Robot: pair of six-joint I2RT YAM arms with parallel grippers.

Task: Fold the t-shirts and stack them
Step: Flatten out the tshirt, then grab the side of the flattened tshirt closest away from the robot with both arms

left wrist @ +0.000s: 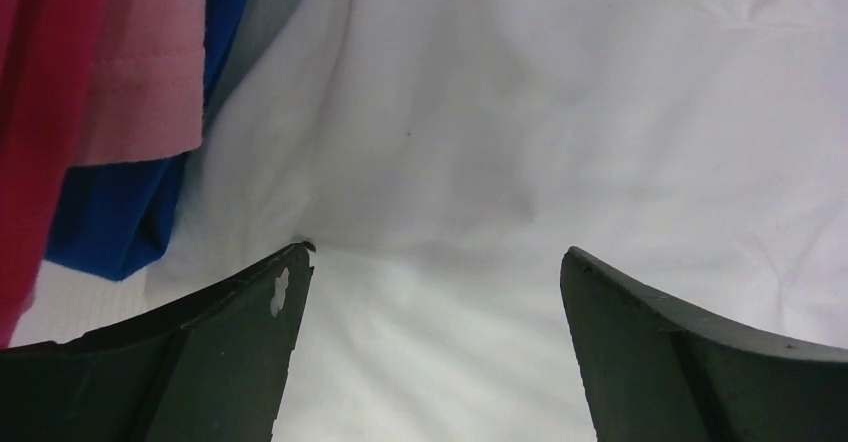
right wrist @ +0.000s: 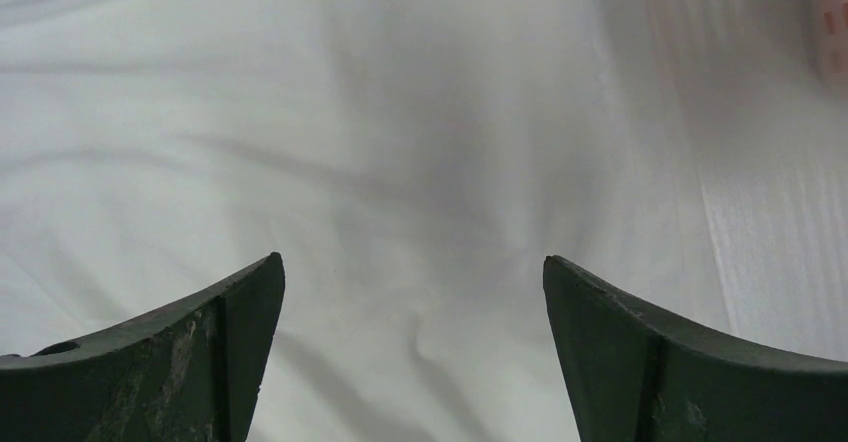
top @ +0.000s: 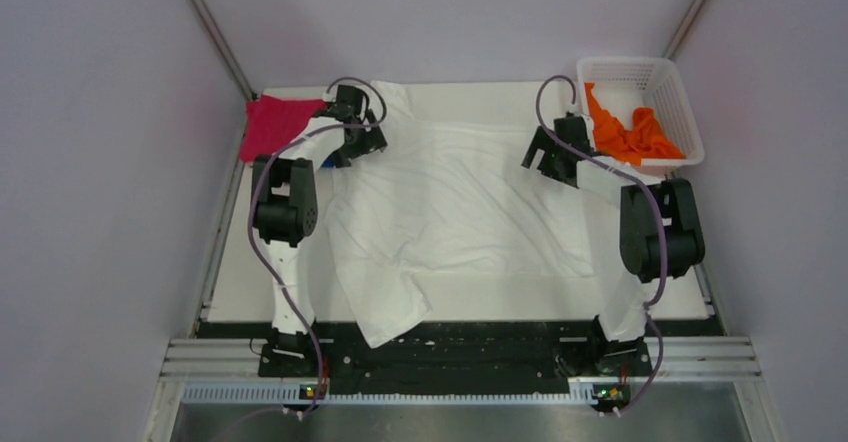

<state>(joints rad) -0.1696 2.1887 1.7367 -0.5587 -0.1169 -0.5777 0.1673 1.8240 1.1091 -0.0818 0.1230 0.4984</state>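
Observation:
Part of the white t-shirt point(top: 460, 197) hangs over the table's near edge, so my left gripper will next move back over the shirt and close on the hanging tip point(top: 375, 339).
A large white t-shirt point(top: 460, 197) lies spread over the middle of the table, one part hanging over the near edge. No blue print shows on it. My left gripper point(top: 352, 147) is open over its far left part, jaws wide with white cloth point(left wrist: 440, 162) between them. A magenta-red t-shirt point(top: 272, 124) lies folded at the far left; it shows in the left wrist view point(left wrist: 60, 112) above a blue t-shirt point(left wrist: 120, 222). My right gripper point(top: 545, 157) is open over the white shirt's right side point(right wrist: 400, 162). An orange t-shirt point(top: 625, 132) lies in the basket.
A white lattice basket point(top: 662, 77) stands at the far right corner. The table's bare white surface point(top: 240, 262) shows along the left side. Grey walls enclose the table on both sides.

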